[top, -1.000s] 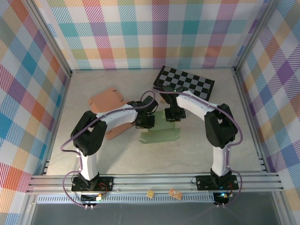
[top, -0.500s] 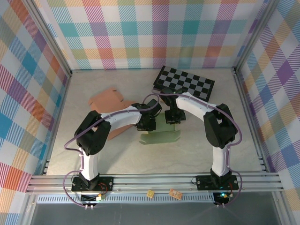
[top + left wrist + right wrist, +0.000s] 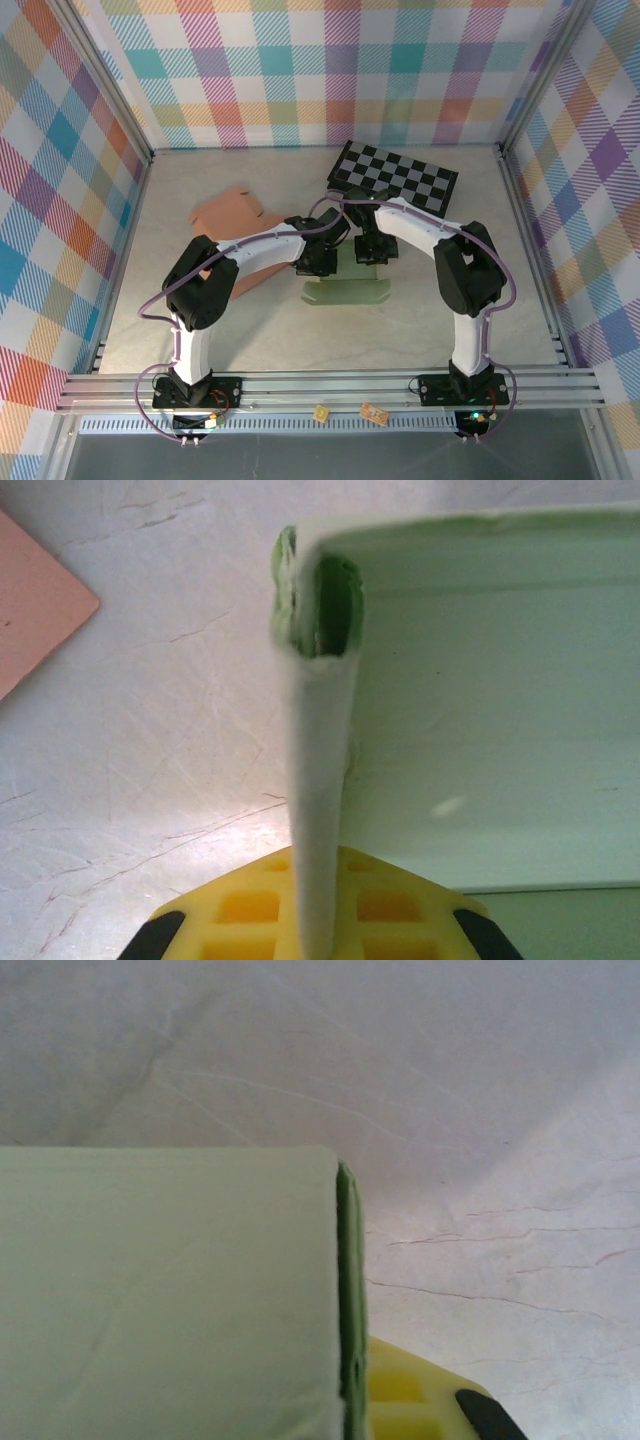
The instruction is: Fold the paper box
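Note:
My right gripper pinches the paper box's side and should draw back, turn and swing it to the front flap's spot before releasing it, as that flap still stands open and needs to come round to the left.
The pale green paper box [image 3: 345,293] lies mid-table, its front flap flat and its rear part raised between the two grippers. My left gripper [image 3: 322,258] is at the box's left side and my right gripper [image 3: 368,248] at its right side. In the left wrist view a folded side wall [image 3: 320,780] stands edge-on, running down into the yellow left gripper [image 3: 320,900], which is shut on it. In the right wrist view a green panel [image 3: 170,1290] ends at a darker folded edge, pinched against the yellow right gripper [image 3: 355,1390]. The panel hides that gripper's left finger.
A salmon cardboard blank [image 3: 235,215] lies left of the box, its corner also in the left wrist view [image 3: 35,620]. A black-and-white checkerboard [image 3: 395,178] lies at the back right. Two small tan pieces [image 3: 375,411] rest on the front rail. Plaid walls surround the table.
My left gripper has moved right and slightly away, closing in on the box. Both grippers now stand closer together, and the box's rear part is gathered between them.

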Action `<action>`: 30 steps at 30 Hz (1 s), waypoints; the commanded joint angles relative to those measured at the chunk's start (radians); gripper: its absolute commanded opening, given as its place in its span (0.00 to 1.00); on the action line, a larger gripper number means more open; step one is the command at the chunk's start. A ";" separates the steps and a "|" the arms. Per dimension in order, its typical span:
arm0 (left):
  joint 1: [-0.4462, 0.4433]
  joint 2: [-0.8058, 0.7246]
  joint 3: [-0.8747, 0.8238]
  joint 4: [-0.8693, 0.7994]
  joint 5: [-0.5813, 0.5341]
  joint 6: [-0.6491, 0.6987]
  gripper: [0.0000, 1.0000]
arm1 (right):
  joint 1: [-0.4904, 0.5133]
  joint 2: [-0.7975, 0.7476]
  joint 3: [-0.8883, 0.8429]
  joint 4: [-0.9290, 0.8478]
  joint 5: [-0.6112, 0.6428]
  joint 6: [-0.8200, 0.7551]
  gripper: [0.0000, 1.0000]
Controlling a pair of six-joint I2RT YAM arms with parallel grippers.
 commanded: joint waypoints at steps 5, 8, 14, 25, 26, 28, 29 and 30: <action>-0.008 0.026 0.025 -0.065 -0.005 -0.002 0.00 | 0.006 0.002 0.008 -0.100 0.104 0.088 0.00; -0.009 0.030 0.042 -0.070 0.002 0.000 0.14 | 0.007 0.005 0.008 -0.094 0.070 0.099 0.00; -0.009 -0.011 0.134 -0.106 0.025 -0.013 0.42 | 0.007 0.003 0.003 -0.098 0.016 0.118 0.00; -0.002 -0.071 0.343 -0.174 0.050 -0.097 0.47 | -0.011 -0.008 -0.013 -0.094 -0.174 0.238 0.00; 0.000 -0.080 0.356 -0.175 0.034 -0.095 0.47 | -0.016 -0.011 -0.013 -0.091 -0.212 0.259 0.00; 0.005 -0.098 0.385 -0.187 -0.001 -0.093 0.47 | -0.017 -0.022 -0.005 -0.098 -0.247 0.313 0.00; 0.009 -0.113 0.396 -0.188 -0.019 -0.092 0.47 | -0.021 -0.035 -0.008 -0.098 -0.260 0.359 0.00; 0.014 -0.128 0.402 -0.187 -0.034 -0.089 0.47 | -0.027 -0.051 -0.023 -0.088 -0.288 0.406 0.00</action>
